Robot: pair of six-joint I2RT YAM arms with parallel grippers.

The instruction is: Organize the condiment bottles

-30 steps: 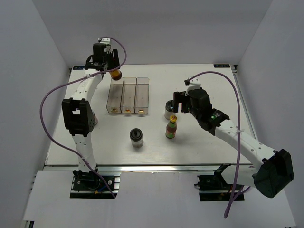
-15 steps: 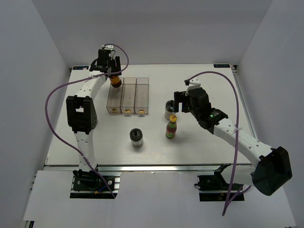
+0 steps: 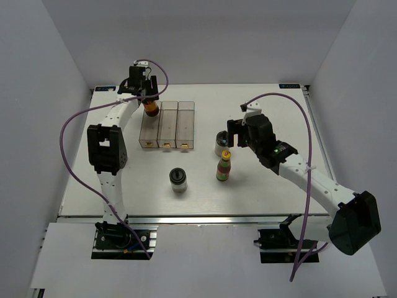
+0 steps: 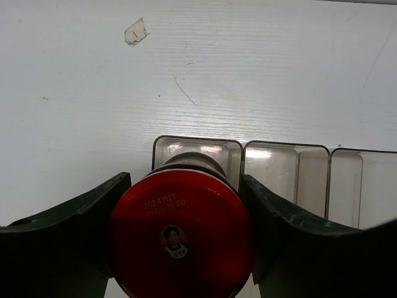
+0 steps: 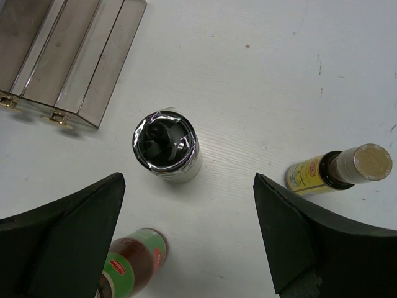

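The red-capped bottle [image 3: 151, 110] is lined up over the far end of the rack's outer slot, so next my left gripper needs to lower it slightly there and open.
My left gripper [image 3: 147, 99] is shut on the red-capped dark-sauce bottle [image 3: 151, 110] and holds it over the far end of the rack's left slot [image 4: 197, 152]. In the left wrist view the red cap [image 4: 181, 233] fills the space between the fingers. My right gripper [image 3: 233, 134] is open and empty, above a black-capped jar [image 5: 166, 148] that stands just ahead of its fingers. The yellow-capped red-labelled bottle [image 3: 224, 166] stands upright near it. A second black-capped jar [image 3: 178, 179] stands nearer the front. A slim tan-capped bottle [image 5: 338, 169] shows only in the right wrist view.
The clear three-slot rack [image 3: 167, 124] lies left of centre, its slots running front to back; it also shows in the right wrist view [image 5: 68, 56]. A torn scrap [image 4: 134, 31] is stuck on the table beyond it. The table's far edge is close behind my left gripper.
My left gripper has carried the red-capped bottle down to the far end of the rack's left slot. The right arm has hardly moved.
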